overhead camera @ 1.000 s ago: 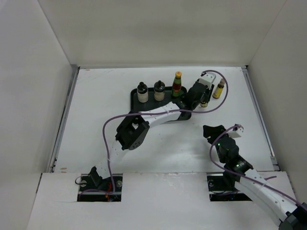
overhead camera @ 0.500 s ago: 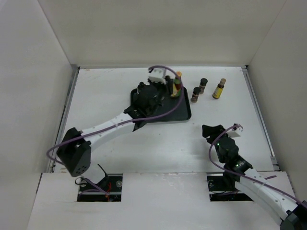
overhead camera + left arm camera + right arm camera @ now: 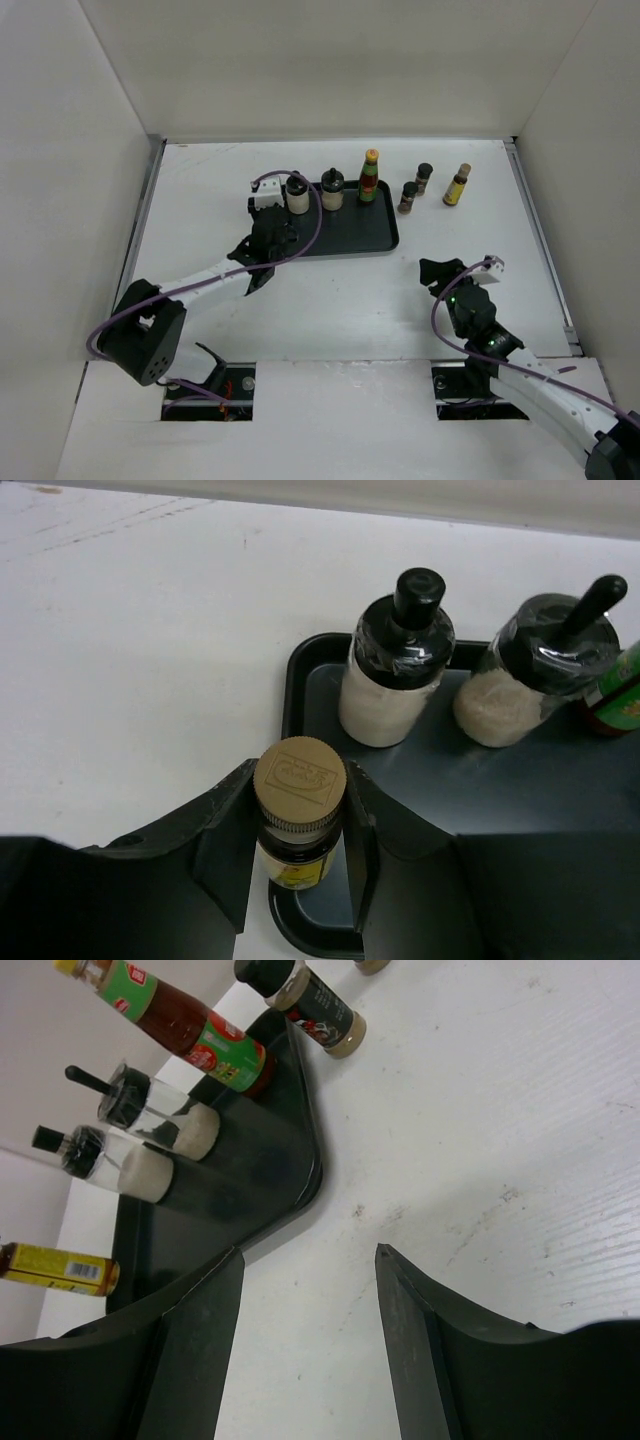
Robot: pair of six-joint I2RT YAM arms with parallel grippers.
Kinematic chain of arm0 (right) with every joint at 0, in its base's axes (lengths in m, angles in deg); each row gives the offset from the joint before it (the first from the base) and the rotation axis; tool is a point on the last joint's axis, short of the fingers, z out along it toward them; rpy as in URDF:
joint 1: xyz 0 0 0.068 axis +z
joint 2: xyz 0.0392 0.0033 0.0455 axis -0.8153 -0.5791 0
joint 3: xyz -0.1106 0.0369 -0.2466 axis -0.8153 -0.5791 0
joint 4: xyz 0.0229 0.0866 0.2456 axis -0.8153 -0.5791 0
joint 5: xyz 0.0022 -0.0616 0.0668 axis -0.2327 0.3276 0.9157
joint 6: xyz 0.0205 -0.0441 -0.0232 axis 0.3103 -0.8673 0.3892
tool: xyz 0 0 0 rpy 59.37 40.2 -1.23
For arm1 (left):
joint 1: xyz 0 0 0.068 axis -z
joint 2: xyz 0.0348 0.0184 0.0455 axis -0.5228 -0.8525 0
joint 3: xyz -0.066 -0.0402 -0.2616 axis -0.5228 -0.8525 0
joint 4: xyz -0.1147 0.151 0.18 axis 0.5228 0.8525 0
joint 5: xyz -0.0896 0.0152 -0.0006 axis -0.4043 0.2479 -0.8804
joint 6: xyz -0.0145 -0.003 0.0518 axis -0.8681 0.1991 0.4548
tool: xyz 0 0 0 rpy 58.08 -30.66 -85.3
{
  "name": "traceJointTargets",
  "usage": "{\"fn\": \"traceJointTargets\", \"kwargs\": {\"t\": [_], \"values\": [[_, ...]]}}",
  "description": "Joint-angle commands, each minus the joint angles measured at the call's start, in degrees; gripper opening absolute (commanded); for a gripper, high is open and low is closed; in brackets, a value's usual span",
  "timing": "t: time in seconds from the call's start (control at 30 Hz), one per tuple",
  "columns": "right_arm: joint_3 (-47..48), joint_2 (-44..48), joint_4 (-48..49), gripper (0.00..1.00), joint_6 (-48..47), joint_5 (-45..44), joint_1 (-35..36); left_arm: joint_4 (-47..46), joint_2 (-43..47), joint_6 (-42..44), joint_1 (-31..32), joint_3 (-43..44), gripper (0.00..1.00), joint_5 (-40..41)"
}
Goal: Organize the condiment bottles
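Note:
Next, my left gripper lowers toward the right in the top view and releases the yellow-labelled bottle. The tray's bare bottom lies below and to that side.
My left gripper [image 3: 275, 232] is shut on a slim yellow-labelled bottle [image 3: 297, 860] with a tan cap, held upright over the near-left corner of the black tray [image 3: 350, 228]. Its fingers [image 3: 225, 830] press both sides of the neck. Two squat cream bottles [image 3: 297, 195] [image 3: 332, 190] and the red-green bottle [image 3: 370, 177] stand along the tray's far edge. Two tiny dark brown bottles [image 3: 408, 196] [image 3: 424, 177] and a second yellow-labelled bottle [image 3: 457, 185] stand on the table to the right of the tray. My right gripper [image 3: 440, 272] is open and empty, low over the table near the tray's near-right corner [image 3: 300, 1180].
White walls enclose the table on the left, back and right. The left arm lies across the table from its base to the tray's left end. The right arm is folded at the near right.
My left gripper has swung left from the tray's right end, past the bottles, to the tray's near-left corner. The right arm has hardly moved.

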Motion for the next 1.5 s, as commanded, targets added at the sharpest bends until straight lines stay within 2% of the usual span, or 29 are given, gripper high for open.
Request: {"fn": "traceJointTargets", "kwargs": {"t": [0.0,0.4,0.53,0.63,0.73,0.8,0.9,0.97,1.0,1.1,1.13,1.17,1.2,1.23,1.37,1.47], "values": [[0.14,-0.62,4.60,0.62,-1.18,-0.41,0.76,-8.12,-0.27,-1.62,-0.22,0.26,0.25,1.45],[0.22,-1.23,5.04,0.63,-1.27,-0.85,0.93,-10.05,-4.49,-3.73,2.59,0.09,0.26,-2.33],[0.22,-1.14,5.04,0.66,-1.45,-0.85,0.93,-10.41,-7.48,-4.78,2.68,-0.97,0.30,-2.16],[0.40,-1.41,5.13,0.70,-1.54,-0.85,1.02,-10.06,-8.10,-4.87,2.94,-1.41,0.39,-1.80],[1.01,-2.55,5.22,0.73,-1.97,-0.77,1.02,-9.88,-8.01,-4.87,3.21,-1.76,0.57,-1.72],[1.89,-3.51,5.22,0.74,-2.94,-0.68,1.02,-9.88,-7.57,-4.70,3.73,-1.85,0.65,-1.72],[4.78,-6.05,4.61,0.74,-4.96,-0.85,1.02,-9.27,-6.61,-4.61,4.61,-1.93,0.82,-1.72],[7.50,-9.12,4.60,0.70,-6.45,-0.94,1.02,-8.91,-5.38,-4.61,5.40,-2.11,1.00,-1.45],[9.87,-12.01,4.69,0.64,-7.85,-0.51,0.93,-8.91,-4.42,-4.61,5.93,-2.37,1.00,-1.10],[16.98,-20.19,4.52,0.37,-13.64,0.72,-1.08,-10.14,0.67,-4.70,7.16,-4.74,1.00,0.39],[20.32,-23.87,4.17,0.30,-16.19,1.42,-2.04,-11.36,3.13,-4.79,7.42,-6.05,1.00,0.48],[22.18,-26.00,3.99,0.29,-17.17,1.52,-2.49,-12.68,5.94,-4.87,7.77,-7.63,1.00,0.66],[24.72,-28.63,3.90,0.30,-18.05,1.43,-3.02,-14.17,8.83,-4.96,8.04,-9.39,1.00,1.09],[27.53,-31.79,3.90,0.37,-19.10,1.52,-3.80,-15.49,11.82,-5.05,8.39,-11.06,1.00,2.23],[37.64,-42.69,2.15,0.75,-23.76,2.57,-7.06,-18.92,22.55,-5.75,9.80,-18.00,1.00,10.22],[45.46,-50.52,-0.14,0.84,-26.49,3.54,-8.99,-20.95,30.29,-7.15,8.92,-24.67,1.00,14.79]]}}
